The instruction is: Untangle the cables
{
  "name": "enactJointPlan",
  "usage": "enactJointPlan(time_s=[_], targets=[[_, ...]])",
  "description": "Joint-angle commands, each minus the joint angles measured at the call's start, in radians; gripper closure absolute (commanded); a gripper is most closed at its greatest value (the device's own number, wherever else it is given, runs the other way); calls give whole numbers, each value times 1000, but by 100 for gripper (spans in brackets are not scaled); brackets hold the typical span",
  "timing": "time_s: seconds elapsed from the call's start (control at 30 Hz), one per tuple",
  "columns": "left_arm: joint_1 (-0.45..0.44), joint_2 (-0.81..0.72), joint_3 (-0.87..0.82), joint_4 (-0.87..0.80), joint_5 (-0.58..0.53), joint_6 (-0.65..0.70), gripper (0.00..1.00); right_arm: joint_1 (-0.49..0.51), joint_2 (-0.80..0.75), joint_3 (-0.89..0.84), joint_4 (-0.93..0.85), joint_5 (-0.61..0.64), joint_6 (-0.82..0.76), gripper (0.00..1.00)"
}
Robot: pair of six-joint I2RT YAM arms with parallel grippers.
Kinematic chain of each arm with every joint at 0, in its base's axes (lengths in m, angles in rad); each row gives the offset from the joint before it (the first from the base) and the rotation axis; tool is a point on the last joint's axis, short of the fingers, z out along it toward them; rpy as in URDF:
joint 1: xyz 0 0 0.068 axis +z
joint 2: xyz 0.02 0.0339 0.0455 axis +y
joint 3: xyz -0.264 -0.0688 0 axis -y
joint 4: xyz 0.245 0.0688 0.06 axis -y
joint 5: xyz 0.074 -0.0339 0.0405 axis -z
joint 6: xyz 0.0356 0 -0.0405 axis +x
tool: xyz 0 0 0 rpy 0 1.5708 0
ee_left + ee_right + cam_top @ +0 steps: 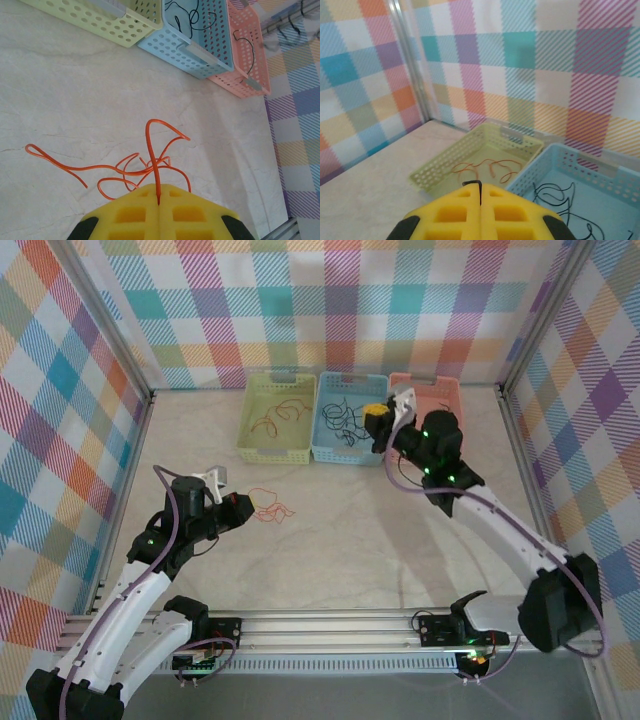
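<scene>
My right gripper should next move outward toward the far part of the blue basket (345, 445), then release the black cable with the other black cables inside.
A tangle of orange cables (270, 506) lies on the table in front of my left gripper (236, 508). In the left wrist view the yellow pads (130, 215) of the left gripper (159, 192) are shut on one orange strand (155, 170) that rises from the bunch. My right gripper (378, 420) hovers over the blue basket (345, 445). Its pads (515, 215) are shut on the short end of a black cable (478, 184). More black cables (555, 192) lie in the blue basket, and orange ones (490, 167) in the green basket (432, 172).
Three baskets stand in a row at the back: green (278, 448), blue, and pink (440, 390). The pink basket (247, 75) holds a dark cable (251, 50). Checked walls close the table on three sides. A metal rail (330, 625) runs along the near edge.
</scene>
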Motion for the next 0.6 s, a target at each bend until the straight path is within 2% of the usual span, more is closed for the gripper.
enactJointPlan(time_s=[0.0, 0.13, 0.3, 0.33, 0.4, 0.43, 0.57], targets=[[12, -6, 10, -4, 17, 21, 100, -2, 131, 120, -72, 107, 2, 100], [11, -15, 16, -24, 9, 27, 100, -12, 298, 266, -79, 179, 23, 100], [11, -23, 38, -64, -9, 41, 100, -33, 511, 460, -128, 196, 72, 100], [12, -26, 42, -69, -9, 42, 100, -35, 555, 507, -156, 202, 75, 90], [12, -29, 48, -72, -9, 41, 100, -39, 616, 585, -219, 198, 81, 59], [12, -29, 51, -75, -11, 40, 100, -39, 628, 609, -244, 177, 69, 50], [12, -15, 84, -72, -27, 39, 100, -35, 534, 503, -161, 156, 89, 41]])
